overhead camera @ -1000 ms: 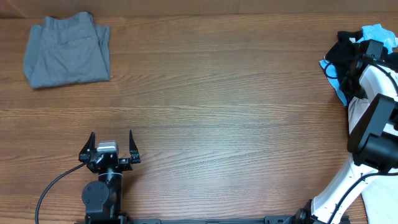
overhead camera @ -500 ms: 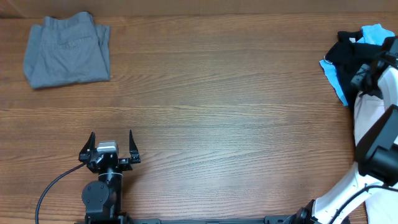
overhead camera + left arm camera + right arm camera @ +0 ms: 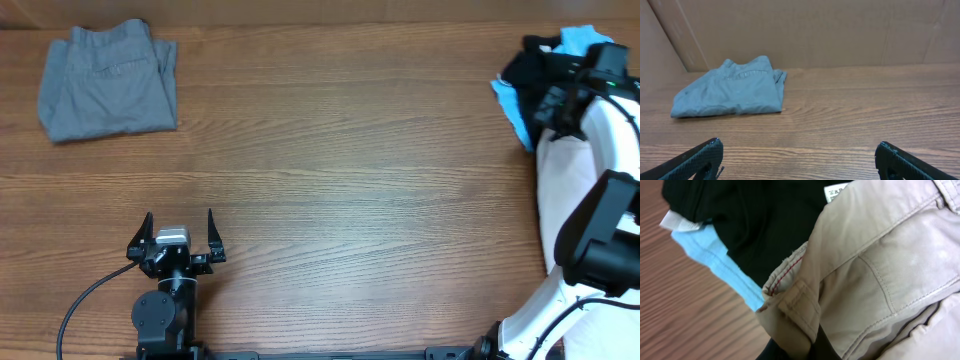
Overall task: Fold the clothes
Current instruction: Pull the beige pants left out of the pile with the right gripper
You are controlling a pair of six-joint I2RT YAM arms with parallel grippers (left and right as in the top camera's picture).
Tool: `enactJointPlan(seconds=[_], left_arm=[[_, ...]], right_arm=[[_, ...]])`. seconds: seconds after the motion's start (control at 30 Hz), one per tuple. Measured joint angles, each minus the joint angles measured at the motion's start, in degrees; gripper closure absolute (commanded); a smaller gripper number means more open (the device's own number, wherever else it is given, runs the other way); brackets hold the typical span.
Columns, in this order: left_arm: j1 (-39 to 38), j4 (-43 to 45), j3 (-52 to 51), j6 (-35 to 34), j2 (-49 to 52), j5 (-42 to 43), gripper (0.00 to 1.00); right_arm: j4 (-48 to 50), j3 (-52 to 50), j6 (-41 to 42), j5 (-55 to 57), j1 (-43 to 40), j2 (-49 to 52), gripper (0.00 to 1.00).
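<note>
My right gripper is holding the beige shorts [image 3: 562, 195] and shirts crowd them. I should next lift them to the left in the overhead view, then lower them over empty wood.
Folded grey shorts [image 3: 108, 82] lie at the table's far left; the left wrist view shows the grey shorts [image 3: 730, 92] ahead and to the left. My left gripper [image 3: 180, 228] rests near the front edge, open and empty, well short of them. At the far right my right gripper [image 3: 552, 108] is shut on the waistband of the beige khaki shorts [image 3: 562, 195], which trail back toward the front edge. In the right wrist view the beige shorts [image 3: 880, 255] fill the right side of the frame, pinched between my dark fingers [image 3: 812, 347]. A black shirt [image 3: 755, 215] and a light-blue shirt [image 3: 720, 260] lie beside them.
The black and light-blue shirts form a heap [image 3: 520, 85] at the table's far right edge. Brown wood tabletop [image 3: 350, 170] stretches between the two arms. A cardboard wall [image 3: 805, 30] stands behind the table.
My right arm has swung left, dragging the shirt heap a little leftward, and more of the beige shorts now shows beneath it. The left arm has not moved.
</note>
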Motion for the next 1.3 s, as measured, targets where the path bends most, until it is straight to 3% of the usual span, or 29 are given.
enactJointPlan(seconds=[0.2,0.7,1.07,1.3], left_arm=[[0.0,0.0,0.0,0.0,0.0,0.0,0.0],[0.0,0.0,0.0,0.0,0.0,0.0,0.0],[0.0,0.0,0.0,0.0,0.0,0.0,0.0],[0.0,0.0,0.0,0.0,0.0,0.0,0.0]], right_arm=[[-0.1,0.0,1.7,2.2,4.2,-1.6,0.96],[-0.5,0.0,3.4,4.8,4.2,-14.9,0.96],[-4.9,0.0,6.0,9.3,20.7,-20.5,0.96],[-4.5,-0.1,10.9,5.3,34.5,-20.7,0.96]])
